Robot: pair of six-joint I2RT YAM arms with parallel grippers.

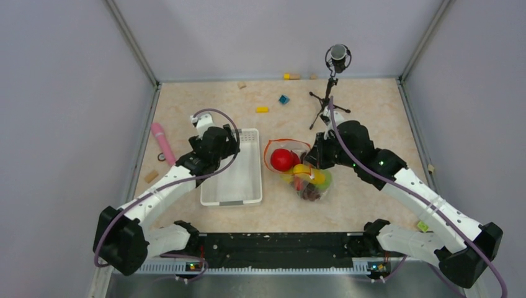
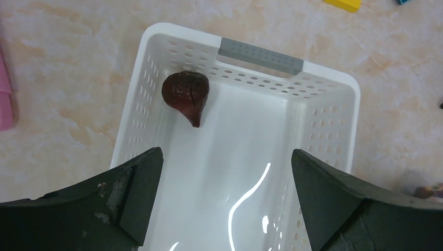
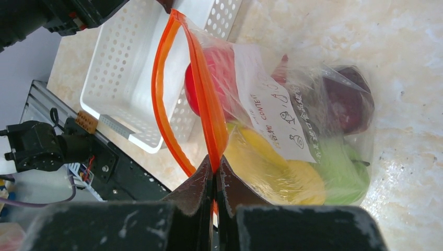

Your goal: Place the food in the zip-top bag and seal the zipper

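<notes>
My left gripper should move down and to its left in the wrist view, with its fingers on both sides of the lone maroon fruit's round body [image 2: 185, 90], because the fruit is below and on that side.
The clear zip-top bag [image 3: 292, 120] lies beside the basket with its mouth held open. It holds a red apple [image 1: 281, 159], yellow pieces [image 3: 271, 172], a green fruit [image 3: 342, 175] and a dark maroon fruit. My right gripper [image 3: 214, 163] is shut on the orange-red zipper [image 3: 201, 89] at one side of the mouth; it also shows in the top view [image 1: 315, 156]. A maroon fruit [image 2: 186, 94] lies in the far left corner of the white basket [image 2: 334, 99]. My left gripper [image 2: 224, 172] is open and empty above the basket, short of the maroon fruit.
A pink stick [image 1: 163, 141] lies left of the basket [image 1: 234, 180]. Small yellow [image 1: 262, 109] and blue [image 1: 283, 99] blocks lie at the back. A microphone on a tripod [image 1: 329, 93] stands behind the right arm. Grey walls enclose the table.
</notes>
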